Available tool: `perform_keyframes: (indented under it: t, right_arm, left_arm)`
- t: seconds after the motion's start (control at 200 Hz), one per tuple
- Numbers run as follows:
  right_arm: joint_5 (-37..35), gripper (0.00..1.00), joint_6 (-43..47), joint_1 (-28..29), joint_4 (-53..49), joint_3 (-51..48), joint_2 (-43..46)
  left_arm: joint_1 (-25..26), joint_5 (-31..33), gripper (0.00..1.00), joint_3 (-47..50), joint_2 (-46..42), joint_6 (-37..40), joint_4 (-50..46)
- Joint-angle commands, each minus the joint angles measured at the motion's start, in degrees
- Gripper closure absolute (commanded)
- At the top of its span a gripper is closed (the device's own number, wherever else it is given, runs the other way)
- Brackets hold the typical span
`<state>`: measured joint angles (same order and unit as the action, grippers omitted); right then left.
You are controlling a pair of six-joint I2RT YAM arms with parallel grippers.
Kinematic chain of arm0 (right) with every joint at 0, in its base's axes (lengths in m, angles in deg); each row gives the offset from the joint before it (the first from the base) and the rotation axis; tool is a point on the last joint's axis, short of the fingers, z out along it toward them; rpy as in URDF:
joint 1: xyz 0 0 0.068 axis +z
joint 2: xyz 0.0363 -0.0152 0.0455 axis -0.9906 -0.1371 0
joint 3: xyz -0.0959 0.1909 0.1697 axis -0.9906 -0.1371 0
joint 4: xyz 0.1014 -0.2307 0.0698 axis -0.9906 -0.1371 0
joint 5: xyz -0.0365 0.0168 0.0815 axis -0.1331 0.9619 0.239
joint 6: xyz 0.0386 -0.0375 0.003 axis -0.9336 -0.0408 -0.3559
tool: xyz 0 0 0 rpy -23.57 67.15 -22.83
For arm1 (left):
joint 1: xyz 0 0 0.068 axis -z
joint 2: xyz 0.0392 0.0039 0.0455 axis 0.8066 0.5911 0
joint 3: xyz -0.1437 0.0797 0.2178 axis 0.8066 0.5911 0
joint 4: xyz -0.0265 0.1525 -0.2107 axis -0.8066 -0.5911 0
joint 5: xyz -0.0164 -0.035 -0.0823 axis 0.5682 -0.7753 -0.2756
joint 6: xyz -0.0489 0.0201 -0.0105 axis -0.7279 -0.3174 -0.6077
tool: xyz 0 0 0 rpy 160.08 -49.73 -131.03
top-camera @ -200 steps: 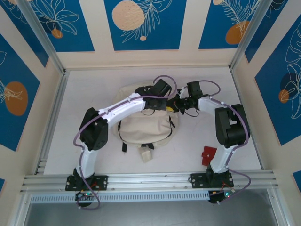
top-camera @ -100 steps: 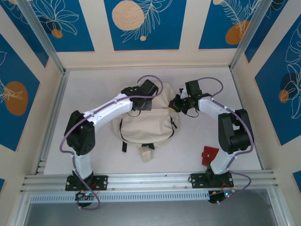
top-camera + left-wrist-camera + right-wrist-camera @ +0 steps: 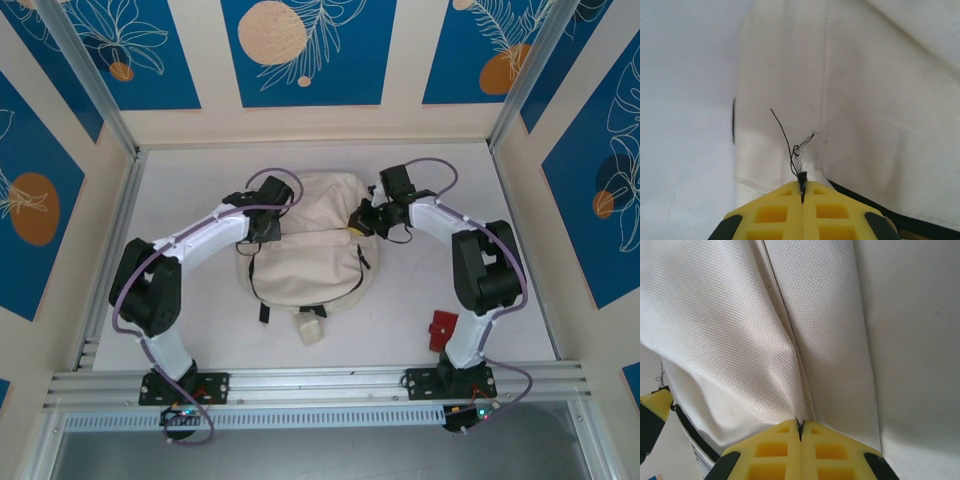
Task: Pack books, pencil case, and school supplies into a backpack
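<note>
The zipper pull [image 3: 802, 177] is near the backpack's nearest side edge, so my left gripper should move toward that edge, away from my right gripper, and then let the pull go.
The cream-white backpack [image 3: 305, 255] lies flat mid-table, straps toward the arms. My left gripper [image 3: 262, 228] sits at its left side. In the left wrist view its yellow jaws [image 3: 802, 189] are shut on a small dark zipper pull [image 3: 802, 177] with frayed black thread, beside a dark zipper line [image 3: 865, 204]. My right gripper [image 3: 360, 220] is at the backpack's right side, and its jaws [image 3: 800, 429] are shut on a seam fold of the fabric [image 3: 790, 340]. The books, pencil case and school supplies are hidden or out of view.
A small red object [image 3: 443, 330] lies on the table close to the right arm's base. A cream fabric tab [image 3: 311, 326] and dark straps [image 3: 263, 300] stick out at the backpack's near end. Walls enclose the table on three sides.
My left gripper has travelled leftward across the backpack, from near the right gripper to the bag's left side, still shut on the pull. The right gripper shifted slightly left.
</note>
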<state>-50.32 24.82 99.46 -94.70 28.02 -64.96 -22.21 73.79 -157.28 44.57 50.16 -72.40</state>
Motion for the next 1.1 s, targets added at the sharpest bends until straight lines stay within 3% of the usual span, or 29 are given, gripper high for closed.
perform_keyframes:
  t: [0.0,0.265,0.335,0.395,0.5,0.605,0.865,0.995,1.095]
  right_arm:
    - [-0.79,1.0,1.45,1.22,-1.05,4.06,-3.5]
    - [-0.6,1.0,3.3,2.0,-3.12,11.37,-7.44]
    - [-1.01,0.79,4.28,2.12,-4.6,11.24,-5.1]
    - [-3.17,0.61,5.2,2.08,-6.37,10.14,-1.5]
    - [-9.21,0.41,6.65,1.82,-10.59,6.95,5.84]
    - [-15.56,0.33,7.11,0.5,-15.68,2.91,12.65]
    - [-28.36,0.25,3.87,-2.21,-27.95,-9.1,25.72]
    - [-31.61,0.2,1.57,-5.06,-31.26,-15.83,30.24]
    - [-28.28,0.18,-0.24,-9.67,-31.19,-21.02,31.94]
  left_arm:
    - [-3.75,4.27,1.0,3.39,-2.28,0.37,-2.85]
    - [-7.29,-0.73,1.0,6.55,-4.67,2.01,-0.16]
    - [-7.29,-1.97,0.78,6.17,-5.65,2.07,-0.04]
    - [-7.37,-2.5,0.65,5.73,-6.87,2.21,-0.52]
    - [-7.38,-2.89,0.42,5.1,-9.78,2.4,-1.25]
    - [-7.56,-3.15,0.27,5.35,-13.22,2.71,-1.33]
    - [-7.62,-2.61,0.08,9.84,-22.07,5.73,1.39]
    - [-7.58,-3.79,0.0,13.66,-25.28,7.02,4.73]
    - [-7.62,-4.46,0.0,15.87,-26.4,7.6,6.84]
